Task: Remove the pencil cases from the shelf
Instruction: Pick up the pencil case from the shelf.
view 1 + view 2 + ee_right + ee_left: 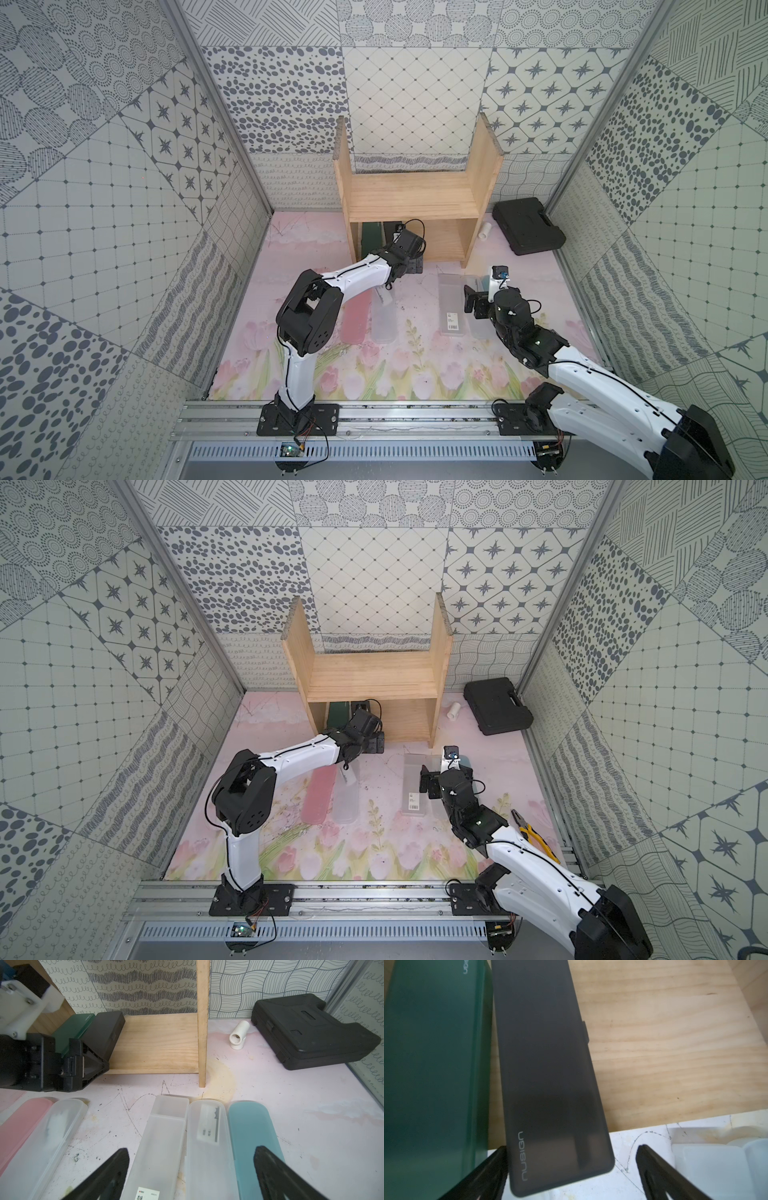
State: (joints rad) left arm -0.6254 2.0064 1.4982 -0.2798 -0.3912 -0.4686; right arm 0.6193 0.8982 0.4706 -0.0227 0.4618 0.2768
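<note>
The black case's near end (pixel 560 1158) sticks out past the shelf edge, so the left gripper needs to ease slightly outward along it and close its fingers on both sides of the case.
The pine shelf (pixel 411 199) stands at the back. On its lower tier lie a dark green pencil case (pixel 433 1064) and a black pencil case (pixel 548 1084), side by side. My left gripper (pixel 573 1159) is open around the black case's near end, which juts past the shelf edge. One finger lies close against its side and the other stands well clear. My right gripper (pixel 191 1167) hangs open above the mat. Below it lie a labelled frosted case (pixel 162 1147), another frosted case (pixel 207 1157) and a blue case (pixel 249 1136). A pink case (pixel 355 316) and a frosted case (pixel 384 320) lie under the left arm.
A large black tool case (pixel 528 226) and a white pipe fitting (pixel 485 230) sit right of the shelf. Yellow-handled pliers (pixel 536 833) lie by the right wall. Patterned walls close in three sides, and a metal rail (pixel 415 419) runs along the front.
</note>
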